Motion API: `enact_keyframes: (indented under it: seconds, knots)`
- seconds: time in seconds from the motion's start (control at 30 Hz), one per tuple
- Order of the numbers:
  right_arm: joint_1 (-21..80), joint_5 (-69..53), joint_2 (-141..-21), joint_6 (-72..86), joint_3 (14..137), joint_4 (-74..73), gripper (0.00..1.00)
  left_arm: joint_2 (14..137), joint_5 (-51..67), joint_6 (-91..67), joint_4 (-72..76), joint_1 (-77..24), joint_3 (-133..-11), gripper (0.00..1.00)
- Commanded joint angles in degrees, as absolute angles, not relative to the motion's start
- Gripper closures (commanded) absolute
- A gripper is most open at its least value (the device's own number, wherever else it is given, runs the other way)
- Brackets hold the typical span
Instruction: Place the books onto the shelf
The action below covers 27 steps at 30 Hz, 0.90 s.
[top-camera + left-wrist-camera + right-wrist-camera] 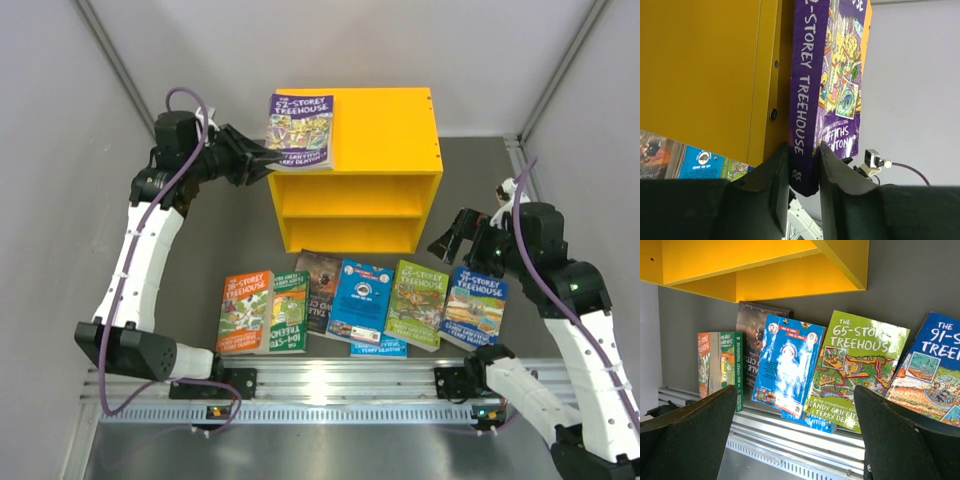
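The green book's spine point(306, 312) point(739, 371) is beside the dark book, below my right gripper and to its left in the top view, so I should swing my right gripper across and down onto it.
My left gripper point(262, 155) is shut on the lower end of a purple "Treehouse" book point(300, 130), cover up, over the left part of the yellow shelf's top point(390, 125). In the left wrist view both fingers point(777, 175) press on the purple spine point(805, 100), right beside the shelf point(705, 75). Both compartments show no books. Several books lie in a row in front of the shelf: orange point(245, 310), dark point(318, 278), blue point(360, 300), green point(420, 303). My right gripper point(455, 240) hangs open above the row's right end, with nothing between its fingers point(795, 430).
An aluminium rail point(350, 385) runs along the near edge just in front of the book row. Grey walls close in the left, right and back. The right wrist view shows the green book point(855, 365), a blue one point(787, 365) and the shelf's open front point(765, 265).
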<state>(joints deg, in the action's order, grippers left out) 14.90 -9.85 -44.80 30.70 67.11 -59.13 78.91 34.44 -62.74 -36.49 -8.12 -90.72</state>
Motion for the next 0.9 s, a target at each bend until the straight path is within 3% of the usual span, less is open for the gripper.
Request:
enact_keyframes:
  seconds: [0.0, 0.07, 0.17, 0.2, 0.3, 0.4, 0.6, 0.77, 0.87]
  knots:
    - [15.56, -10.02, -44.82, 31.29, 66.97, -56.08, 0.0, 80.42, 32.43, -60.12, -40.61, -8.26, -91.84, 0.69]
    - [15.47, -10.02, -44.74, 31.38, 66.8, -55.99, 0.0, 80.51, 32.61, -60.21, -40.61, -8.26, -91.93, 0.53]
    - [15.56, -9.84, -44.65, 31.38, 66.62, -55.9, 0.0, 80.6, 32.7, -59.94, -40.61, -8.26, -92.37, 0.38]
    - [15.56, -9.76, -44.47, 31.38, 66.62, -55.99, 0.0, 80.6, 32.7, -59.59, -40.61, -8.26, -92.72, 0.23]
    - [15.56, -9.58, -44.21, 31.29, 66.53, -55.99, 0.0, 81.64, 30.68, -56.27, -45.75, -8.26, -95.88, 0.09]
    - [15.56, -9.58, -44.21, 31.2, 66.45, -56.16, 0.0, 84.62, 23.75, -49.34, -57.15, -8.26, -105.52, 0.08]
    - [15.56, -10.11, -45.26, 30.59, 66.88, -56.16, 0.0, 86.31, 2.52, -40.53, -71.01, -8.26, -112.32, 0.08]
    - [15.56, -10.37, -45.97, 29.88, 67.32, -56.16, 0.0, 79.39, -7.2, -40.78, -73.03, -8.09, -104.88, 0.06]
    - [15.64, -11.77, -46.05, 29.1, 67.41, -55.99, 0.0, 75.17, -8.7, -43.94, -73.92, -7.12, -94.07, 0.05]
